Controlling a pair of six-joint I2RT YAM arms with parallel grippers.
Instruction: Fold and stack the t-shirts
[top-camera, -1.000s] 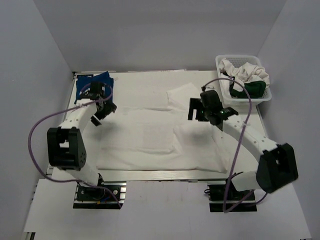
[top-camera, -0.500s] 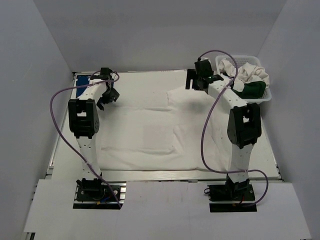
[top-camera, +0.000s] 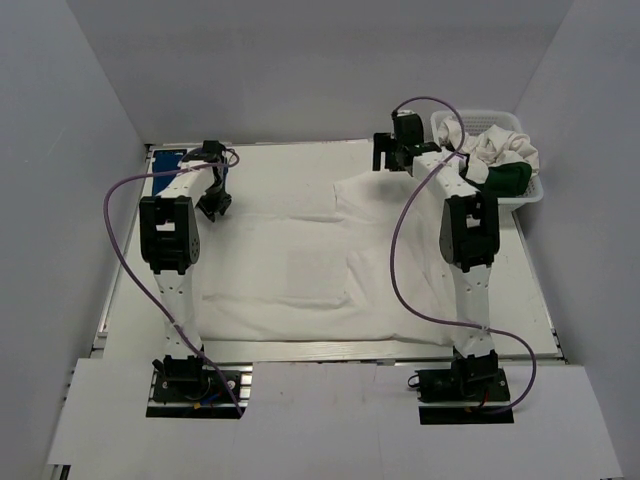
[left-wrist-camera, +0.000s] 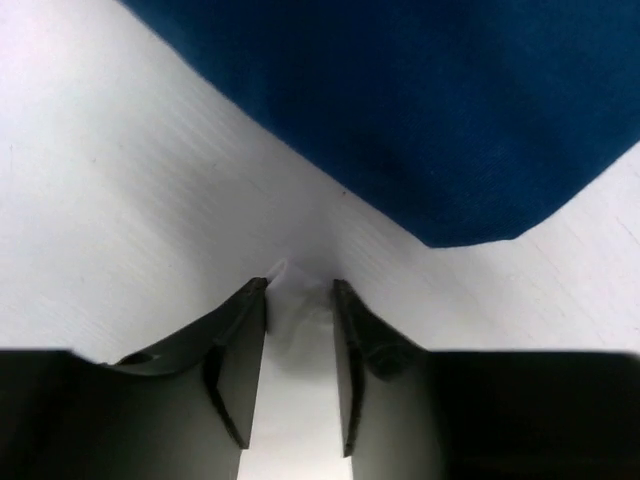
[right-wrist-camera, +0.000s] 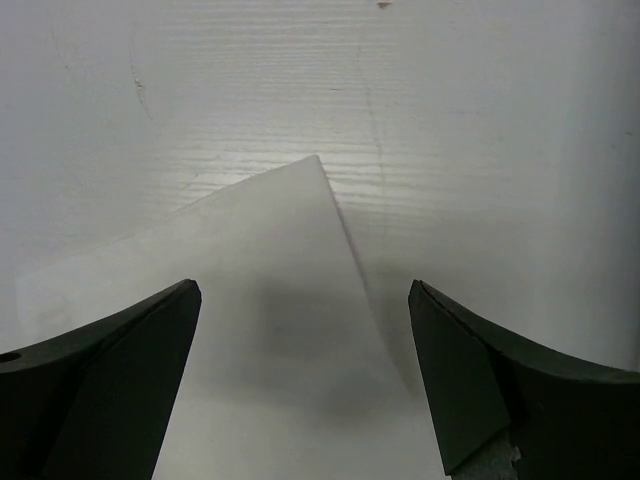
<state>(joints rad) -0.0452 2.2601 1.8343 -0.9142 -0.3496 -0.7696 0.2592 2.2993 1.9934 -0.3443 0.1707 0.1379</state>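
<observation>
My right gripper moves down open onto the white t-shirt's far corner nearer the basket and closes next, since that corner is below its finger gap.
A large white t-shirt (top-camera: 300, 270) lies spread flat over the table. My left gripper (top-camera: 214, 208) is at its far left corner, jaws drawn in on a pinch of the white cloth (left-wrist-camera: 298, 330) that fills the gap between the fingers. Just beyond it lies the royal blue t-shirt (left-wrist-camera: 420, 100), also seen at the table's far left corner (top-camera: 165, 162). My right gripper (top-camera: 382, 164) hangs open over the shirt's far right corner (right-wrist-camera: 280, 260), one finger on each side and neither touching it.
A white lattice basket (top-camera: 535, 192) stands at the far right with crumpled white shirts (top-camera: 500, 145) and a dark green one (top-camera: 507, 178) inside. Both arms reach far across the table, cables looping over them. Grey walls close in on three sides.
Both arms have stretched from mid-table to the shirt's far corners. The left jaws went from wide open to pinched on the white cloth. The right jaws stayed open.
</observation>
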